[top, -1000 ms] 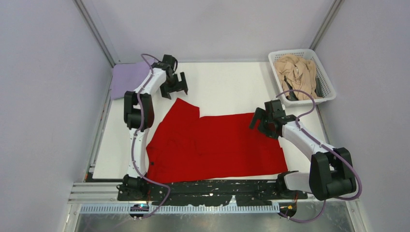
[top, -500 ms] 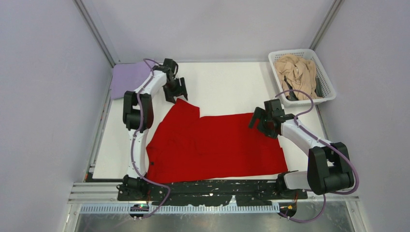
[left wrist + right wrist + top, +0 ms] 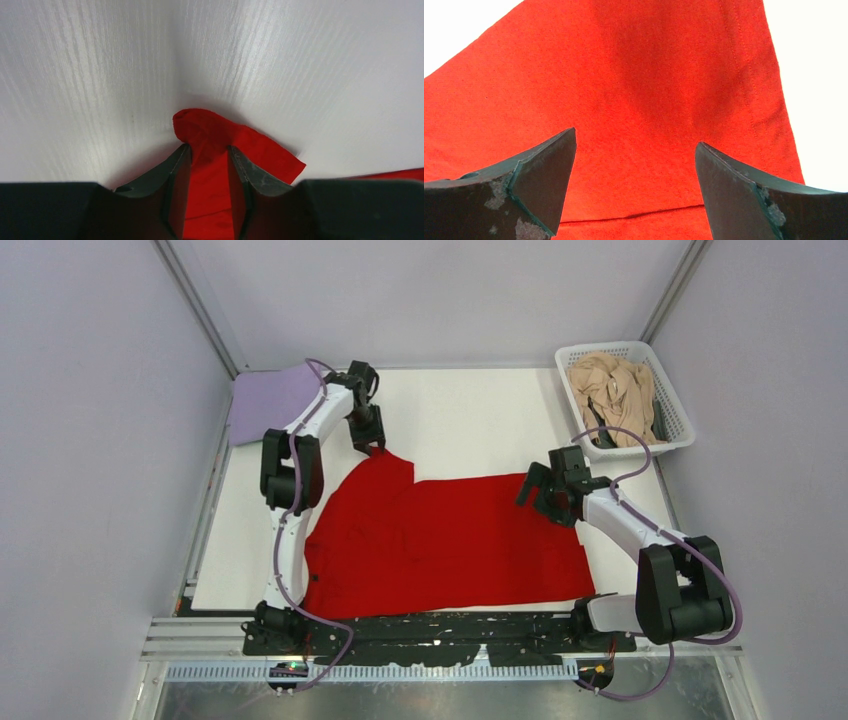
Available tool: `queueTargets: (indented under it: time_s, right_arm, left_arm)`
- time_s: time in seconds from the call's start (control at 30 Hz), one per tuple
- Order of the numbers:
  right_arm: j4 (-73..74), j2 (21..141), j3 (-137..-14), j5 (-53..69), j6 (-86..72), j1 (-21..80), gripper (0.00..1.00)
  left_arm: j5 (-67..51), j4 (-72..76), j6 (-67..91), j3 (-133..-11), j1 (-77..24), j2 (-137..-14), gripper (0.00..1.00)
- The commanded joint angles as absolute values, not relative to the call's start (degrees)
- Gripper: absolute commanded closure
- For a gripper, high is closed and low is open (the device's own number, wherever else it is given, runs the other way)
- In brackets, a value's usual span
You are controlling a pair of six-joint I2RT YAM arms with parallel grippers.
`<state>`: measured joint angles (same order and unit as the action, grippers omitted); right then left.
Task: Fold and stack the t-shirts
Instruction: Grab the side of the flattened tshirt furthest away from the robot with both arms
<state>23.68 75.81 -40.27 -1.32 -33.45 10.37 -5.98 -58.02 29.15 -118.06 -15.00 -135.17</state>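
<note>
The far corner of the red t-shirt lies outward and below, so the robot's right gripper needs to leave the flat cloth between its fingers and go outward and down to that corner.
The bright red t-shirt [image 3: 450,540] lies spread flat across the middle of the table. My left gripper [image 3: 375,447] is at its far left sleeve corner. In the left wrist view the jaws [image 3: 209,150] are closed in on a bunched fold of red cloth [image 3: 200,125] that fills the gap between them. Over the shirt's far right edge my right gripper [image 3: 540,495] hovers, its jaws [image 3: 636,137] wide apart with only flat red cloth [image 3: 639,75] below. A lavender t-shirt [image 3: 270,400] lies folded at the far left corner. A beige t-shirt [image 3: 610,390] sits crumpled in the basket.
The white lattice basket [image 3: 680,435] stands at the far right corner of the table. Bare white tabletop [image 3: 470,420] stretches beyond the red shirt. Metal frame posts and grey walls close in both sides.
My left gripper dropped from above the table onto the red shirt's sleeve corner and its jaws narrowed onto the cloth. The right arm barely moved.
</note>
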Motion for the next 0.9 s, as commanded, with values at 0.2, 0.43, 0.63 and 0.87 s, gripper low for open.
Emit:
queueTargets:
  time_s: [0.2, 0.43, 0.63, 0.87]
  right_arm:
    - [22.17, 72.36, -39.79, -1.41, -31.79, 8.65, 0.04]
    - [22.98, 71.05, -39.17, -2.95, -31.71, 7.80, 0.04]
    - [22.98, 69.93, -39.42, -3.57, -31.06, 6.49, 0.04]
    - [23.27, 73.97, -46.72, -7.67, -29.55, 5.32, 0.03]
  left_arm:
    - [-5.36, -61.52, 28.54, -123.21, -14.85, -137.25, 0.75]
    - [-6.37, -61.79, 27.32, -123.55, -14.85, -137.53, 1.00]
    - [-3.83, -62.36, 25.37, -123.07, -15.43, -136.23, 1.00]
    - [-3.60, -55.47, 22.33, -116.43, -17.49, -128.12, 1.00]
